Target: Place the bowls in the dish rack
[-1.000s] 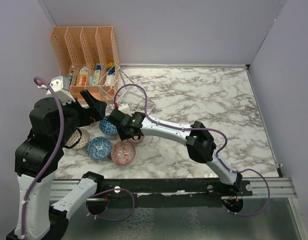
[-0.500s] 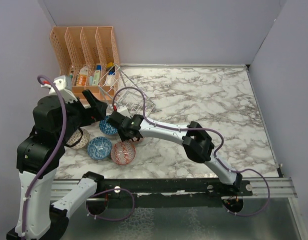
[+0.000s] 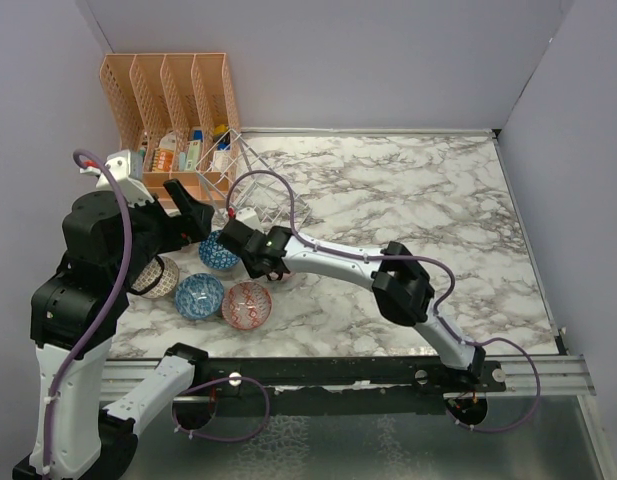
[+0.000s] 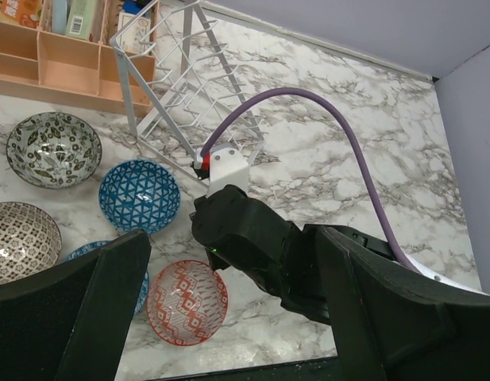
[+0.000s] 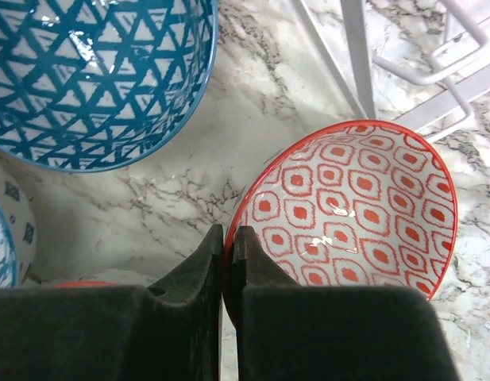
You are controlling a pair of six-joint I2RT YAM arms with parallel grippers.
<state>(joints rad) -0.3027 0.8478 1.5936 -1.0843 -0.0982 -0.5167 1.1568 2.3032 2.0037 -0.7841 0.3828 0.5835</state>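
Next I should lift my right gripper outward, tilt the bowl on edge into the empty wires of the dish rack's near end [image 3: 276,208] [image 5: 434,79] and release it.
My right gripper [image 5: 227,238] is shut on the near rim of a red-patterned bowl [image 5: 356,206], one finger inside and one outside. That bowl rests on the marble beside the white wire dish rack [image 5: 364,55]. From above, the right gripper [image 3: 250,252] covers this bowl. A blue triangle-patterned bowl [image 5: 94,71] sits just left of it. Other bowls lie on the left: a blue one [image 3: 216,252], a tan one [image 3: 156,278], a second blue one [image 3: 199,296] and a red one [image 3: 247,305]. My left gripper [image 3: 188,215] hangs open above them, holding nothing.
The dish rack [image 3: 263,195] stands in front of an orange plastic organiser [image 3: 173,100] with small items in it. A grey-green patterned bowl [image 4: 54,148] sits near the organiser's base. The right arm and its purple cable [image 4: 308,103] stretch across the middle of the table.
My right gripper's fingers have come together on the red-patterned bowl's rim. The left arm shifted slightly and its gripper stays open.
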